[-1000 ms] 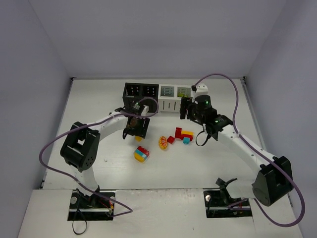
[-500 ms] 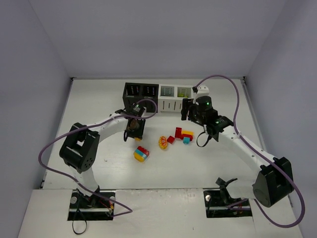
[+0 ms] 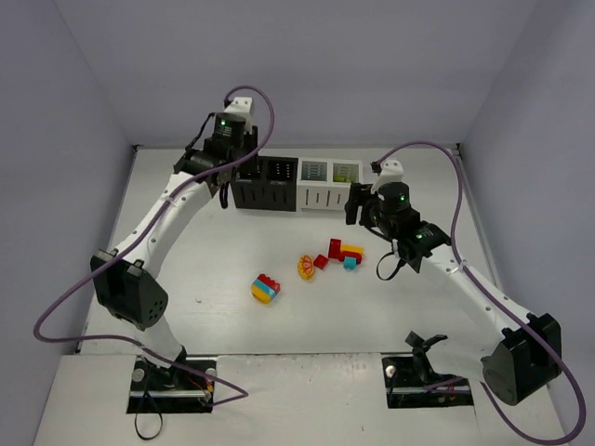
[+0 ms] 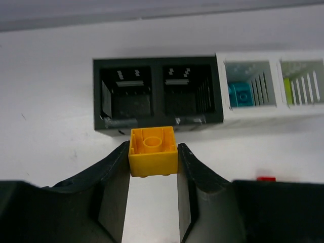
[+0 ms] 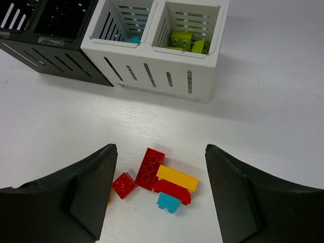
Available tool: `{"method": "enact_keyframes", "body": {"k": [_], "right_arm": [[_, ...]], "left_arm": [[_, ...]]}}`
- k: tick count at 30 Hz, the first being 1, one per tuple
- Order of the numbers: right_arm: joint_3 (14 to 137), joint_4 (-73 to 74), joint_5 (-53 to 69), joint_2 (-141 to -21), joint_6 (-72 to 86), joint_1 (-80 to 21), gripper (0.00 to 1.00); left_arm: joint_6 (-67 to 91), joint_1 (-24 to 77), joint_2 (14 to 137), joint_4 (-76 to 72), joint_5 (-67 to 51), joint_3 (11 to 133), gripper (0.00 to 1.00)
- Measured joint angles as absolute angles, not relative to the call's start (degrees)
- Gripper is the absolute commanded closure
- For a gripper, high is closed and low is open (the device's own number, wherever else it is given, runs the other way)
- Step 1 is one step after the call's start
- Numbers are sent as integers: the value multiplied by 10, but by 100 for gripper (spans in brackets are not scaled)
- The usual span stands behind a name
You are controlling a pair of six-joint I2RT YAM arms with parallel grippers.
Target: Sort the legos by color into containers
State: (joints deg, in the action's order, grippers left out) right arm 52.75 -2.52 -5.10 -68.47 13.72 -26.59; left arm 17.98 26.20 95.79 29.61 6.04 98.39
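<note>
The opening of the black container farther from the white ones is outward and below my left gripper. My left gripper should lower outward over that container and release the lego.
My left gripper (image 4: 153,152) is shut on a yellow lego (image 4: 153,158), held upside down in the air just in front of the two black containers (image 4: 157,121). In the top view the left gripper (image 3: 223,172) hangs by the left end of the black containers (image 3: 265,195). The white containers (image 5: 157,76) hold a teal lego (image 4: 242,95) and green legos (image 5: 181,39). My right gripper (image 5: 161,148) is open above a group on the table: a long red brick (image 5: 149,168), a small red one (image 5: 124,185), a yellow one (image 5: 177,178) and a teal one (image 5: 168,202).
A red, yellow and teal clump (image 3: 265,288) lies toward the table's middle front. An orange-yellow piece (image 3: 305,268) lies to its right. Grey walls close in the table on three sides.
The left gripper closed on the yellow lego near the table's middle, then rose and swung back to the black containers. The right arm has hardly moved.
</note>
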Motion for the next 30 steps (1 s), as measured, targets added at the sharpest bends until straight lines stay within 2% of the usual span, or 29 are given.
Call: {"method": "enact_keyframes", "body": {"k": [7, 9, 12, 18, 21, 26, 30], "right_arm": [[519, -20, -49, -658, 140, -265, 33], [515, -19, -46, -652, 142, -265, 33], [507, -15, -42, -642, 146, -265, 33], [503, -8, -41, -638, 148, -265, 33], [503, -7, -41, -639, 148, -265, 33], [503, -6, -41, -647, 145, -257, 33], [503, -6, -41, -660, 145, -246, 34]], "left_arm": [[156, 209, 1088, 294, 58, 1101, 90], [152, 202, 1129, 297, 50, 1121, 83], [150, 195, 1187, 308, 38, 1151, 79], [139, 190, 1232, 338, 28, 1185, 41], [136, 190, 1223, 340, 27, 1185, 35], [137, 193, 1175, 340, 13, 1145, 34], [143, 216, 1098, 334, -3, 1060, 34]]}}
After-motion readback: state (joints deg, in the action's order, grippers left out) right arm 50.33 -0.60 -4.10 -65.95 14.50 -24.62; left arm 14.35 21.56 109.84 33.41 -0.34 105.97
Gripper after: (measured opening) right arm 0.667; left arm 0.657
